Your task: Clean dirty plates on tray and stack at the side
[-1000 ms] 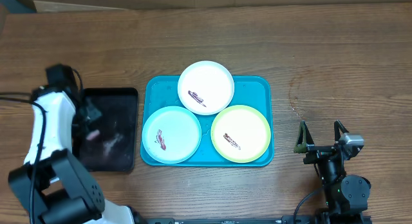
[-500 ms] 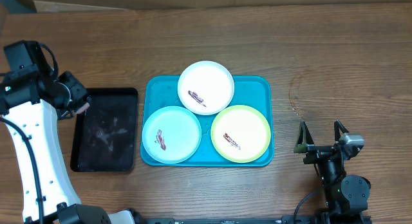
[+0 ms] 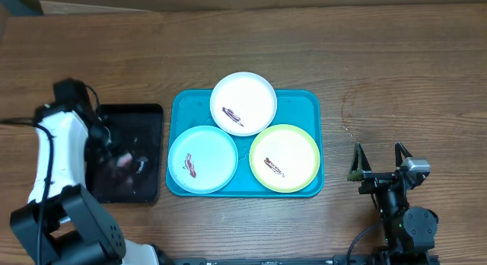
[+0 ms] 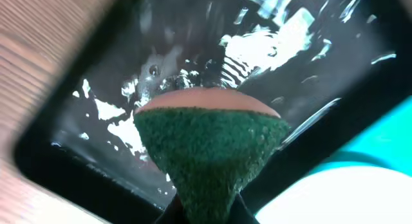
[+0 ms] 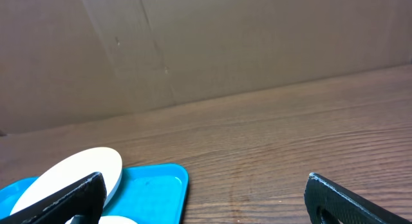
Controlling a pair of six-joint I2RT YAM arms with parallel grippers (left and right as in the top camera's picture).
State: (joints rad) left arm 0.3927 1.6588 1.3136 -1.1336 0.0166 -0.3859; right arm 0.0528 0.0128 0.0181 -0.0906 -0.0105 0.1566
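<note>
The light blue plate is smeared, so my left gripper needs to lift, carry the sponge (image 4: 212, 147) to the right in the overhead view, lower it and let go of it on that plate.
In the overhead view three smeared plates lie on the turquoise tray (image 3: 306, 105): a white one (image 3: 243, 103) at the back, a light blue one (image 3: 202, 158) front left and a yellow-green one (image 3: 284, 158) front right. My left gripper (image 3: 116, 157) hangs over the black tray (image 3: 144, 120), shut on a green sponge (image 4: 212, 147) with a pink backing. The sponge sits just above that tray's wet floor (image 4: 193, 50). My right gripper (image 3: 378, 163) hangs open and empty above the table to the right of the turquoise tray. Its wrist view shows the white plate (image 5: 71, 176) and a tray corner (image 5: 158, 185).
The black tray holds splashes of water and lies directly left of the turquoise tray (image 4: 380, 134). A brown cardboard wall (image 5: 206, 44) closes off the back of the wooden table (image 3: 380, 67). Bare wood lies between the turquoise tray and the right gripper.
Half a second ago the left arm was lifted off to the tray's back left. It has now come back down over the black tray with the sponge. The right arm and the plates have not moved.
</note>
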